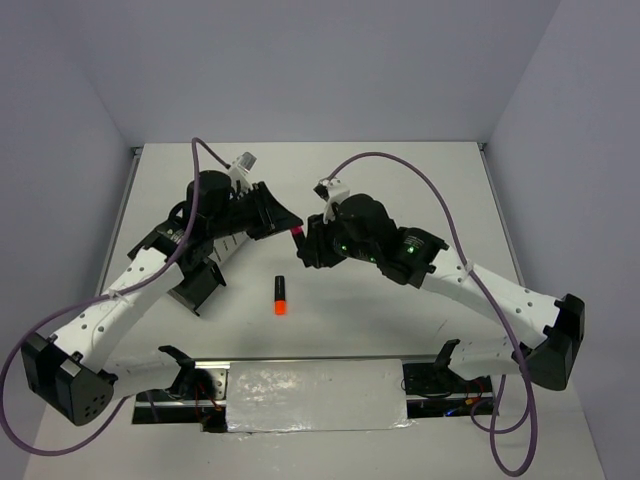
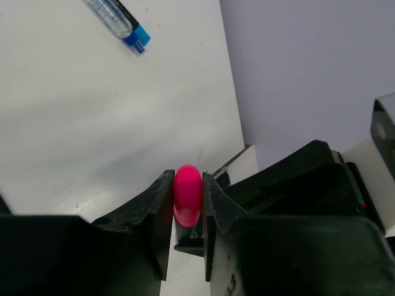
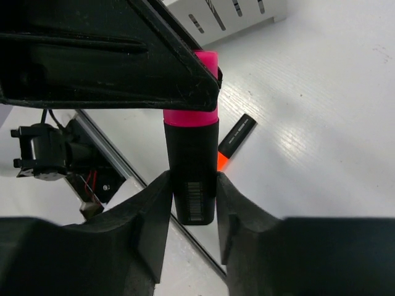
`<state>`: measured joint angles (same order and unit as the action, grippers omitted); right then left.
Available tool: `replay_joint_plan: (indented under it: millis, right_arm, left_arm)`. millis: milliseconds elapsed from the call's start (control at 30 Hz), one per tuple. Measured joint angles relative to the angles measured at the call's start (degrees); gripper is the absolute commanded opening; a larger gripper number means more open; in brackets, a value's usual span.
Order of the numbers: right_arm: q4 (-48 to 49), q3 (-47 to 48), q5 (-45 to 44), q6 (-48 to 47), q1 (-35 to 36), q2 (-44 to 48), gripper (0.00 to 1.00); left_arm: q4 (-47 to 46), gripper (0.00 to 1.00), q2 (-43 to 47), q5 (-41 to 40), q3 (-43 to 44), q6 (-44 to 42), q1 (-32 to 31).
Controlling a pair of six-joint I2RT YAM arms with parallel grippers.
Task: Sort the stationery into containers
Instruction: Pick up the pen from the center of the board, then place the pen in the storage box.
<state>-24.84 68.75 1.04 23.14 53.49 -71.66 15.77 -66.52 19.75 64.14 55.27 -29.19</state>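
The black organizer (image 1: 199,287) is below my left gripper, to its left in the top view, so it will swing over next, turn downward, lower the highlighter's black end in and release.
A pink highlighter (image 3: 191,179) with a black body is held off the table between both grippers. My left gripper (image 2: 187,191) is shut on its pink end (image 2: 187,194). My right gripper (image 3: 192,188) is shut on its black end, fingers pressed against both sides. In the top view the pink tip (image 1: 298,232) shows between the left gripper (image 1: 285,225) and the right gripper (image 1: 306,246). An orange highlighter (image 1: 280,296) lies on the table, also seen in the right wrist view (image 3: 233,143). A blue marker (image 2: 120,21) lies on the table. The white-grey slotted organizer (image 3: 228,12) stands behind the left gripper.
A black organizer (image 1: 198,285) sits under the left arm. The table's near edge has a metal rail and a taped patch (image 1: 315,395). Purple cables (image 1: 400,165) arc above both arms. Tape rolls and the pink tube are out of view.
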Motion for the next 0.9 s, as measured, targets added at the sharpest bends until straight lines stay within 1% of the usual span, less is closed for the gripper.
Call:
replay_joint_plan:
  millis: [67,167,267,367,433,500,600,667,767,900]
  right_arm:
    - [0.1,0.0,0.2,0.2,0.0,-0.1,0.99]
    - [2.5,-0.3,0.7,-0.1,-0.4,0.2,1.0]
    - [4.9,-3.6,1.8,0.6,-3.4,2.5,1.0]
    - [5.9,-8.9,3.4,1.5,-10.0,6.7,1.0]
    - [5.9,-11.3,4.3,1.5,-13.9,9.2,1.0]
    - [5.1,-11.9,4.8,1.2,-15.6,10.9,1.0]
    - [5.1,-12.0,6.2,0.6,-15.7,12.5,1.0]
    - [5.2,-12.4,7.4,0.3,-15.7,13.4,1.0]
    - [5.3,-14.3,9.0,0.0,-15.7,14.5,1.0]
    - [4.4,-15.6,11.0,-0.5,-15.6,14.7,1.0]
  left_arm:
    - [1.5,0.0,0.0,-1.2,0.5,-1.2,0.0]
    - [6.1,0.0,0.0,-5.5,3.1,-4.3,-0.2]
    - [12.0,0.0,0.0,-13.0,7.2,-7.8,0.4]
    - [17.6,0.0,0.8,-24.1,10.5,-11.7,3.3]
    - [21.3,0.0,1.8,-33.1,11.6,-13.4,5.6]
    - [24.6,0.0,2.9,-42.2,12.1,-14.8,8.2]
    - [28.0,0.0,3.9,-54.6,12.1,-16.3,12.2]
    - [28.6,0.0,3.9,-61.4,12.0,-17.4,15.0]
    - [26.9,0.0,3.9,-67.5,11.0,-19.1,19.4]
    - [20.3,0.0,3.9,-70.1,7.0,-21.6,24.8]
